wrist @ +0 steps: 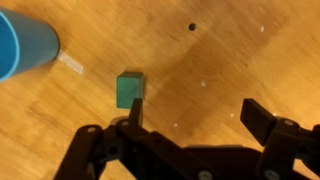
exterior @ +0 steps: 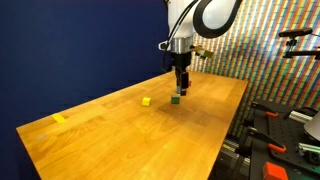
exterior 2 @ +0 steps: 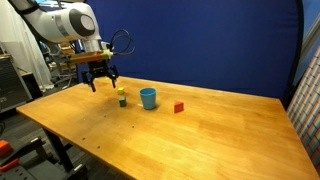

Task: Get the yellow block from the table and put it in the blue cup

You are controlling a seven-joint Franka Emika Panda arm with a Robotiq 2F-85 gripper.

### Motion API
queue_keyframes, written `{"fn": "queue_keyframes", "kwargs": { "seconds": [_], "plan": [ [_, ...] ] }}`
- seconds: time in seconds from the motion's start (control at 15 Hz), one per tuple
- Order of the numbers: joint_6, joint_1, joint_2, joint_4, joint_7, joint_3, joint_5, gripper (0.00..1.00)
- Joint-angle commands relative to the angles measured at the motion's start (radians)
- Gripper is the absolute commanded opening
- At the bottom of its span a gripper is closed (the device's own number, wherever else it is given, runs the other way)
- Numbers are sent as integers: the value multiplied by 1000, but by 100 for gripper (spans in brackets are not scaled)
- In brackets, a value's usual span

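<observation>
The yellow block [exterior: 146,101] is past the green block, so my gripper needs to move toward the curtain past the green block first, then lower to the yellow block.
The yellow block [exterior: 146,101] sits on the wooden table [exterior: 120,140]; in an exterior view it [exterior 2: 120,92] shows just behind the dark green block [exterior 2: 122,101]. The blue cup [exterior 2: 148,97] stands upright next to them and fills the wrist view's top left corner [wrist: 20,45]. My gripper [exterior: 180,80] hovers above the table by the green block [exterior: 175,99], open and empty. In the wrist view the jaws [wrist: 200,115] are spread, with the green block [wrist: 129,89] just beyond one finger. The yellow block is out of the wrist view.
A small red block [exterior 2: 179,107] lies past the cup. A flatter yellow piece [exterior: 59,118] lies near a far table corner. A dark blue curtain stands behind the table. Equipment stands off the table's edge [exterior: 285,130].
</observation>
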Motion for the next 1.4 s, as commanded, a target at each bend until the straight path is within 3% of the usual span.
{"fn": "queue_keyframes", "kwargs": {
  "seconds": [0.0, 0.6, 1.33],
  "plan": [
    [3, 1, 137, 154, -54, 8, -21, 100],
    [-10, -4, 329, 357, -136, 24, -20, 100],
    [-42, 44, 492, 547, -172, 19, -58, 100]
  ]
}}
